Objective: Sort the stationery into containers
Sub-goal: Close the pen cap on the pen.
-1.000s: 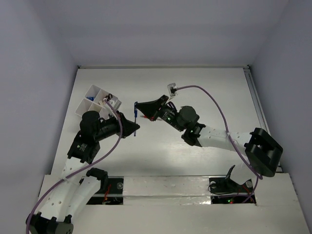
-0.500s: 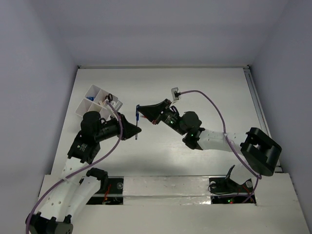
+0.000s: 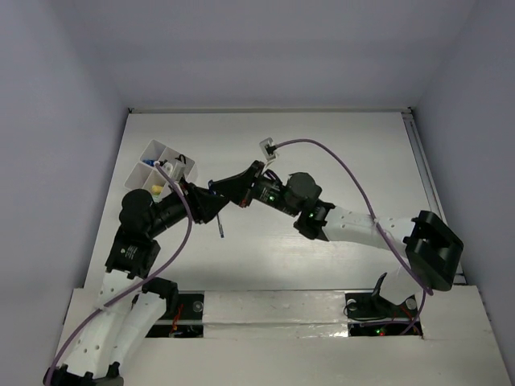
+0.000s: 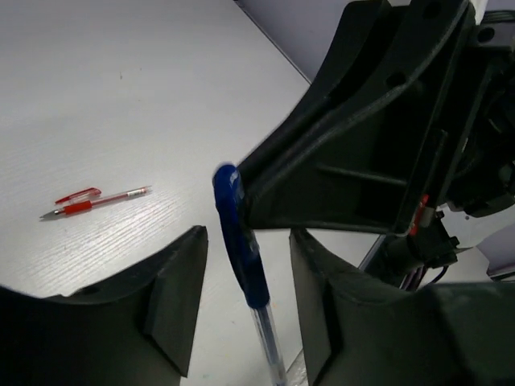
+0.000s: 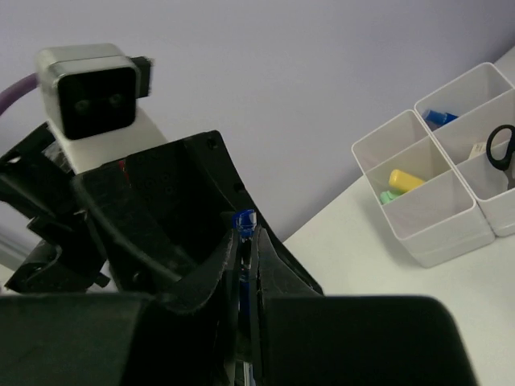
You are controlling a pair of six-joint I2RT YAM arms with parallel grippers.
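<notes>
The white organiser stands outward and to the gripper's left in the top view, so my right gripper will next carry the blue pen (image 5: 244, 219) outward over it to release it.
My right gripper (image 5: 248, 238) is shut on the blue pen (image 5: 244, 219), whose blue cap pokes out above its fingertips. In the left wrist view the same blue pen (image 4: 241, 253) stands between the fingers of my left gripper (image 4: 245, 241), which is open, with a gap on each side. From above, both grippers meet at mid-table: the left gripper (image 3: 211, 207), the right gripper (image 3: 223, 195), and the pen's clear end (image 3: 220, 228) hanging below them. A thin red pen (image 4: 96, 200) lies on the table. The white organiser (image 3: 143, 153) stands at the far left.
The organiser (image 5: 451, 233) holds a yellow eraser (image 5: 406, 178) and a green eraser (image 5: 390, 195) together in one compartment, and a blue item (image 5: 438, 117) and black-handled scissors (image 5: 500, 145) in separate compartments. The right arm's purple cable (image 3: 354, 173) arches over the table.
My left gripper has opened off the blue pen, which stays in my right gripper. Both grippers have shifted left towards the organiser, and the pen has tilted.
</notes>
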